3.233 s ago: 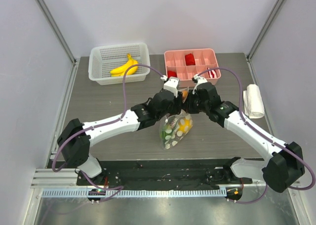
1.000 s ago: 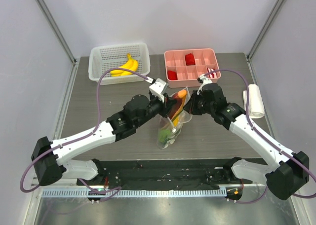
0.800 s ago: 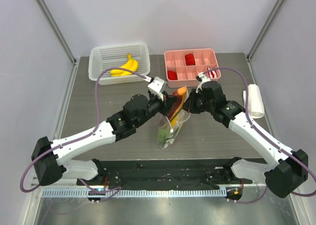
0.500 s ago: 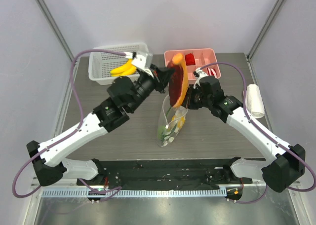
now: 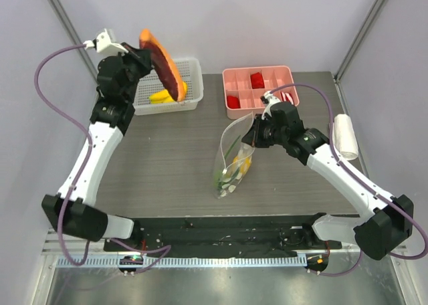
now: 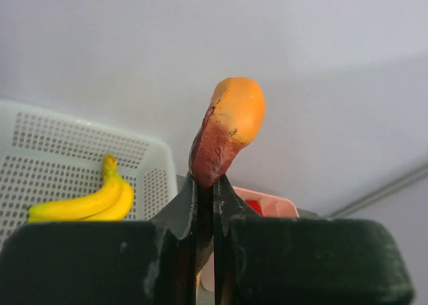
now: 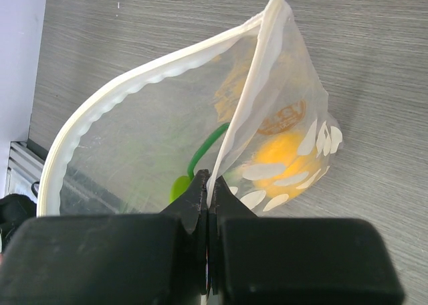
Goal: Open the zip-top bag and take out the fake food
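The long sweet potato should go down beside the bananas next, and the left gripper should release it there, because the white basket [image 5: 195, 71] below the gripper has an open part of its bottom there.
My left gripper [image 5: 148, 53] is shut on the long orange-and-maroon sweet potato [image 5: 164, 62] and holds it high above the white basket [image 5: 195, 71]; the sweet potato sticks up between the fingers in the left wrist view. My right gripper [image 5: 253, 135] is shut on the white zip edge of the clear zip-top bag [image 5: 234, 159], which hangs open over the table. In the right wrist view the bag [image 7: 200, 124] gapes, with a yellow piece [image 7: 281, 154] and a small green piece [image 7: 200, 161] inside.
Yellow bananas [image 5: 164, 94] lie in the white basket, also seen in the left wrist view [image 6: 87, 201]. A pink divided tray [image 5: 286, 79] with red blocks stands at the back. A white roll [image 5: 344, 136] lies at the right edge.
My left arm has swung up and left, carrying the sweet potato out of the bag to above the basket. The right gripper still holds the bag edge; the bag hangs open.
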{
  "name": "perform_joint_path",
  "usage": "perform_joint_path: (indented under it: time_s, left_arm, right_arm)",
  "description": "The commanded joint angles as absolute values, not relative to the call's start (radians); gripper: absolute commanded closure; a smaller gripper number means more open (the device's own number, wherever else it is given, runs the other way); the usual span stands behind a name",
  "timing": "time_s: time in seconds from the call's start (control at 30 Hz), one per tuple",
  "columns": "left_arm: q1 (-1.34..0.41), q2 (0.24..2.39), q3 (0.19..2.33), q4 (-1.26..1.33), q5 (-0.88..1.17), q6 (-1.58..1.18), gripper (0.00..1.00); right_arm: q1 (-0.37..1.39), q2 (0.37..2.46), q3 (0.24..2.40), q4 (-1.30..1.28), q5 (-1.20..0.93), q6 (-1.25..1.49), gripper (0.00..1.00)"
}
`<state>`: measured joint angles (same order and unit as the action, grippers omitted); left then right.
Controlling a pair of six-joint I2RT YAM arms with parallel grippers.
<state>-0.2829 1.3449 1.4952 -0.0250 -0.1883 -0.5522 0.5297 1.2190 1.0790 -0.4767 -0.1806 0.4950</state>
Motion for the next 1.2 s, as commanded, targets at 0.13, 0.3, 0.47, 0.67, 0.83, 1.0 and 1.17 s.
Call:
perform_joint_path:
  time_s: [0.13,0.3,0.47,0.67,0.83,1.0,1.17]
  left_arm:
    - [-0.017,1.633,1.393,0.336,-0.116,-1.116,1.00]
    - [-0.006,1.807,1.388,0.478,-0.262,-1.313,1.00]
    - [0.040,2.049,1.486,0.520,-0.256,-1.627,1.00]
    - [0.057,2.278,1.767,0.342,-0.180,-1.651,1.00]
    - [0.055,2.192,1.718,0.249,-0.172,-1.522,0.43]
    - [0.063,2.057,1.631,0.121,-0.094,-1.396,0.20]
    - [0.051,1.898,1.447,0.089,0.039,-1.382,0.14]
  right_arm:
    - [0.528,1.201,1.146,-0.491,-0.206,0.472,0.99]
    - [0.528,1.210,1.150,-0.494,-0.201,0.477,0.99]
    - [0.529,1.244,1.157,-0.492,-0.210,0.485,0.99]
    - [0.531,1.256,1.161,-0.485,-0.210,0.486,0.99]
    - [0.534,1.258,1.149,-0.463,-0.224,0.488,0.99]
    - [0.535,1.262,1.137,-0.454,-0.209,0.468,0.99]
    - [0.537,1.247,1.147,-0.456,-0.184,0.446,0.99]
